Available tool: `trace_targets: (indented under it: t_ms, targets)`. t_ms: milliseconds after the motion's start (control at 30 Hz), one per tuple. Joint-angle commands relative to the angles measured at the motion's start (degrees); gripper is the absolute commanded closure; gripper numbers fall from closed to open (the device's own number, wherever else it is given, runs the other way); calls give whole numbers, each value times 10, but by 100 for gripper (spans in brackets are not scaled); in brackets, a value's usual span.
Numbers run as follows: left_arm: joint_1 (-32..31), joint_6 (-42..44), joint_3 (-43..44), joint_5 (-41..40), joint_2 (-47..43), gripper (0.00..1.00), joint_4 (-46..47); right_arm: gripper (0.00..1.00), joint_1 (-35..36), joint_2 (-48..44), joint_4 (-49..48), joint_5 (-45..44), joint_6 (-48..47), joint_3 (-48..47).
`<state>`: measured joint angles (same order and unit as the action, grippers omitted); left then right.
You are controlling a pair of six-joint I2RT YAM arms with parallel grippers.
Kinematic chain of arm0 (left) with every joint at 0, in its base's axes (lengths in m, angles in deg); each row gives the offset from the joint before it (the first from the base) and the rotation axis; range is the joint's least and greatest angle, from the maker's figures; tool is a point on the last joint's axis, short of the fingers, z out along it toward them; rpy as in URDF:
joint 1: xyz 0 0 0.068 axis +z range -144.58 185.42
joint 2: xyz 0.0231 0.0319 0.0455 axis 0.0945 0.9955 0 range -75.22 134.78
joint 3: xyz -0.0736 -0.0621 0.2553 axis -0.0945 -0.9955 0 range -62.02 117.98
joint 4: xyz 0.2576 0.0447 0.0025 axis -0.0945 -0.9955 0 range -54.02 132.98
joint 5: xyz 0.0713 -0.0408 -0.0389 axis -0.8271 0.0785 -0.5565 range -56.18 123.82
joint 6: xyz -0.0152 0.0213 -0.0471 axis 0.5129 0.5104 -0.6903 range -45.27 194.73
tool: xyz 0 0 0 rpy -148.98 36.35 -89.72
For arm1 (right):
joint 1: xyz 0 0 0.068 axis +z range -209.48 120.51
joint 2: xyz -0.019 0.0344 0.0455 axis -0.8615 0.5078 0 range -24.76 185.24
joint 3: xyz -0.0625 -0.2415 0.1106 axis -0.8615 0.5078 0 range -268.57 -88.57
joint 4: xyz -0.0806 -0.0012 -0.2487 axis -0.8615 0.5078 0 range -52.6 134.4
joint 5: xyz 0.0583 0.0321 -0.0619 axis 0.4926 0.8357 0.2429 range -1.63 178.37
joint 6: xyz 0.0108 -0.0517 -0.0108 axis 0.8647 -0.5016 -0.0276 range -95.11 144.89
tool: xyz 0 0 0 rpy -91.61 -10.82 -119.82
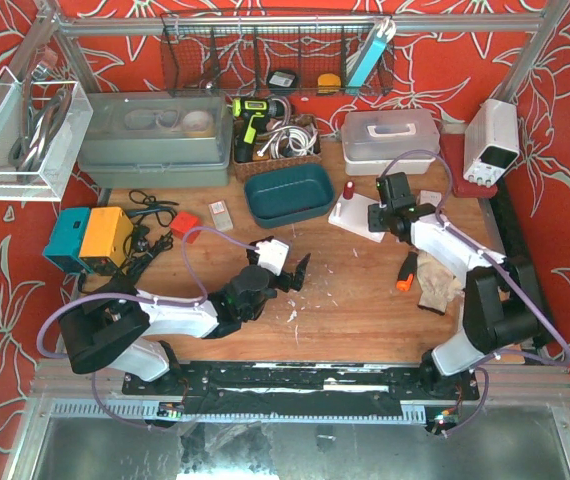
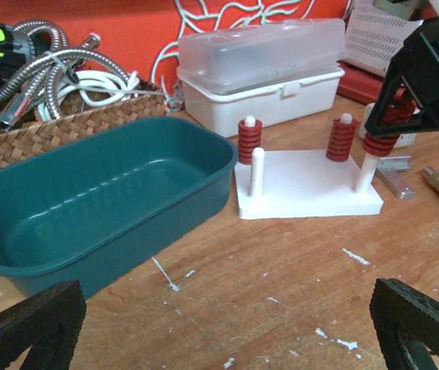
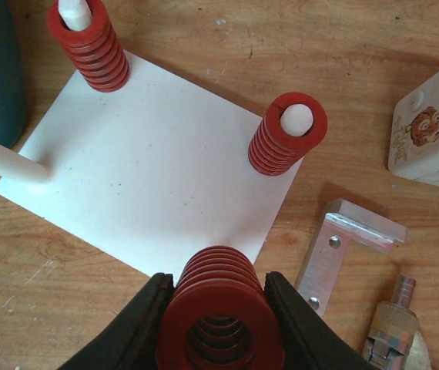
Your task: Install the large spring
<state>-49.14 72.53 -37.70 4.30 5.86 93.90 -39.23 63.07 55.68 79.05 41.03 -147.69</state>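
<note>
My right gripper moves down next, slides the large red spring along the white peg [image 2: 366, 176] beneath it and releases it, since the peg's lower part still shows bare.
My right gripper [image 3: 219, 284] is shut on a large red spring [image 3: 219, 316] and holds it upright over the near right corner of the white peg base [image 3: 150, 177]. In the left wrist view the held spring [image 2: 380, 143] sits on top of that corner's white peg [image 2: 366, 176], whose lower part shows bare. Two other pegs carry red springs [image 3: 287, 135] [image 3: 88, 46]. One peg [image 3: 4, 158] is bare. My left gripper [image 2: 227, 343] is open and empty, low over the table in front of the base [image 1: 358, 215].
A teal bin [image 2: 88, 208] stands just left of the base. A white lidded box [image 2: 262, 65] is behind it. An aluminium bracket [image 3: 350, 247], a white cube [image 3: 431, 127] and an orange-handled screwdriver [image 1: 405, 272] lie to the right.
</note>
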Motion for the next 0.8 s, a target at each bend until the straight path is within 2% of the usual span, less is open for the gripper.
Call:
trace_targets:
  t_ms: [0,267,333,433,533,767]
  targets:
    - [2,-8,11,-2,-1,0,-1,100,-6,17,-19,-14,2,-17]
    - [2,-10,11,2,-4,0,-2,95,-8,45,-39,-13,5,-18]
    - [2,-10,11,2,-4,0,-2,89,-8,54,-35,-12,8,-21]
    - [2,-10,10,1,-5,0,-2,71,-8,60,-28,-11,12,-26]
    - [2,-10,10,0,-4,0,-1,60,-9,56,-15,-13,13,-35]
    - [2,-11,11,-5,-2,0,-3,42,-9,11,52,-9,25,-60]
